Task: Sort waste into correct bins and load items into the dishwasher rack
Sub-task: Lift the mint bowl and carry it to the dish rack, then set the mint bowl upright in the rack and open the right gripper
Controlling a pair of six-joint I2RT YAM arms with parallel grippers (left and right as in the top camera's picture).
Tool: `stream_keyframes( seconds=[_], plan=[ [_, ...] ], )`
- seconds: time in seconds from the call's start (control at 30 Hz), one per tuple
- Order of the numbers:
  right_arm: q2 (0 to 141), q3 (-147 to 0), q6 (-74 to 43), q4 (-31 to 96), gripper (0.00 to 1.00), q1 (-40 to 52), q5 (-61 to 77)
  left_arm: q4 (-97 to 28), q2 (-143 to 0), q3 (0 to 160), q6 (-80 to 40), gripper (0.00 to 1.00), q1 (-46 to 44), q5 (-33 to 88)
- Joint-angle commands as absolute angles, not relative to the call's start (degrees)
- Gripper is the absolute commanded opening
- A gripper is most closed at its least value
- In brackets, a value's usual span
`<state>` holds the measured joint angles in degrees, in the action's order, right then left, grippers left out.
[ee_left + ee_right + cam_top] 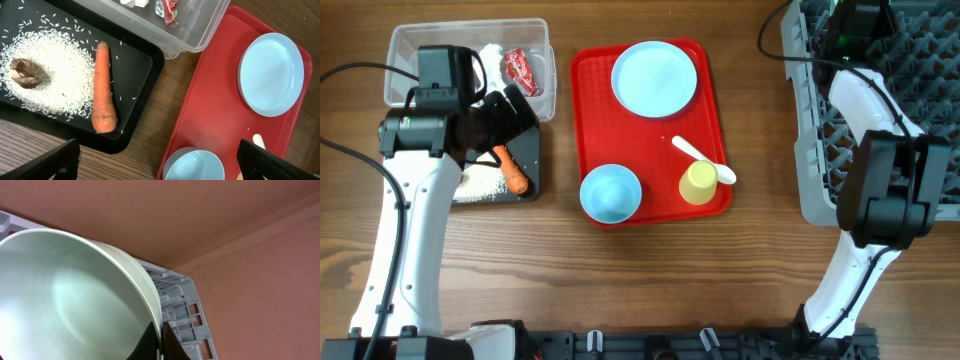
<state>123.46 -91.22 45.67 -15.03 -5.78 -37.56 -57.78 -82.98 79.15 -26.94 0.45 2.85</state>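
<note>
My right gripper needs to move down and to the left in the overhead view toward the rack's far corner (815, 24), because the bowl hangs on edge above the rack's wires.
My left gripper (157, 150) hangs open over the table between the black tray (145, 60) and the red tray. The black tray holds an orange carrot piece (102, 90), scattered white rice (55, 70) and a brown lump (27, 72). The clear tub (410, 45) holds a red wrapper (520, 68) and white tissue (490, 55). My right gripper (161, 335) is shut on the rim of the pale green bowl (65, 295), held on edge over the grey dishwasher rack (185, 307). A pale blue plate (654, 78), light blue bowl (610, 192), yellow cup (699, 182) and white spoon (705, 162) lie on the red tray.
The red serving tray (595, 110) sits mid-table between the bins and the rack (920, 60). The right arm (880, 170) reaches over the rack's front edge. Cables trail at the left edge and near the rack's top left corner.
</note>
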Motion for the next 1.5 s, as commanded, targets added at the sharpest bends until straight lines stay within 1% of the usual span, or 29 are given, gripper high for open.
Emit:
stream_keyframes(
  seconds=[0.0, 0.2, 0.4, 0.63, 0.67, 0.7, 0.73, 0.77, 0.8, 0.97, 1.2, 1.47],
  plan=[
    [124.29, -91.24, 44.64, -15.42, 0.04, -5.56, -39.16, -57.65, -83.26, 79.83, -27.46, 1.0, 0.21, 1.87],
    [124.29, -91.24, 44.62, -14.98, 0.05, -5.02, -40.27, -57.65, -83.26, 79.83, -27.46, 1.0, 0.21, 1.85],
    [124.29, -91.24, 43.51, -10.07, 0.04, -3.33, -40.25, -57.65, -83.26, 79.83, -27.46, 1.0, 0.21, 1.87],
    [124.29, -91.24, 41.87, -8.29, 0.06, -2.24, -40.27, -57.65, -83.26, 79.83, -27.46, 1.0, 0.21, 1.85],
    [124.29, -91.24, 41.85, -8.19, 0.1, -2.2, -40.29, -57.65, -83.26, 79.83, -27.46, 1.0, 0.21, 1.85],
    [124.29, -91.24, 41.85, -8.01, 0.25, -2.2, -40.29, -57.65, -83.26, 79.83, -27.46, 1.0, 0.21, 1.87],
    [124.29, -91.24, 41.85, -7.44, 0.49, -2.2, -40.32, -57.65, -83.26, 79.83, -27.46, 1.0, 0.21, 1.87],
    [124.29, -91.24, 41.87, -7.01, 0.95, -2.2, -40.29, -57.65, -83.26, 79.83, -27.46, 1.0, 0.21, 1.87],
    [124.29, -91.24, 41.87, -6.61, 1.0, -2.2, -40.29, -57.65, -83.26, 79.83, -27.46, 1.0, 0.21, 1.85],
    [124.29, -91.24, 41.85, -6.13, 1.0, -1.26, -42.22, -57.65, -83.26, 79.83, -27.46, 1.0, 0.21, 1.87],
    [124.29, -91.24, 41.28, -6.17, 1.0, 2.31, -42.37, -57.65, -83.26, 79.83, -27.46, 1.0, 0.21, 1.85],
    [124.27, -91.29, 32.1, -8.23, 1.0, 4.56, -40.23, -57.65, -83.26, 79.83, -27.46, 1.0, 0.21, 1.85]
  ],
)
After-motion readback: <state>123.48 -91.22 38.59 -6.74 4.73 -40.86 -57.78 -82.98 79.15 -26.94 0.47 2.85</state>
